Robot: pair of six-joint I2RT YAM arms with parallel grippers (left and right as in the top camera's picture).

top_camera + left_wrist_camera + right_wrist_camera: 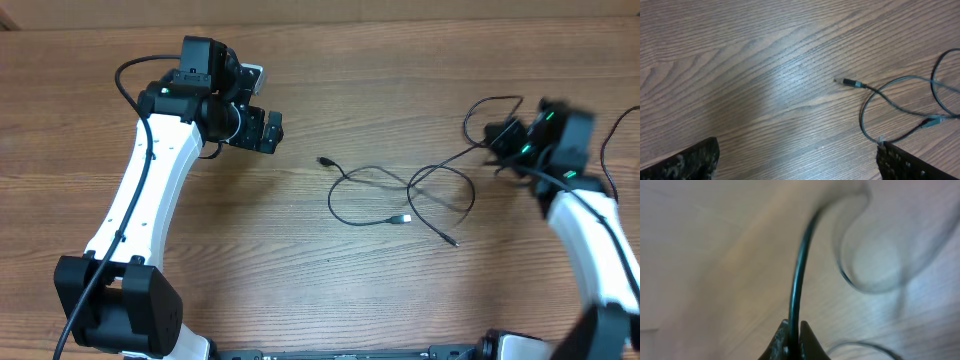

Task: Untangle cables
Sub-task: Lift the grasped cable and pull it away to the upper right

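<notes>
Next, my right gripper will carry the strand beside the lone cable, clear of the crossing loops, and release, since that cable lies to its right in the overhead view.
Thin black cables [410,186] lie in loose crossing loops on the wooden table [300,260], with small plug tips [324,160] at their ends. My right gripper [500,140] is at the cables' right end, shut on one black strand [797,280], which rises straight out from between its fingers [807,340]. More blurred loops [865,280] curl behind it. My left gripper [265,130] hovers to the left of the cables, open and holding nothing. In the left wrist view, a plug tip [847,81] and a loop of cable [890,95] lie ahead and to the right of that gripper [797,146].
The white left arm [140,190] stretches from the front left toward the back. The right arm [590,230] stands along the table's right side. A thicker black wire [140,70] is fixed to the left arm.
</notes>
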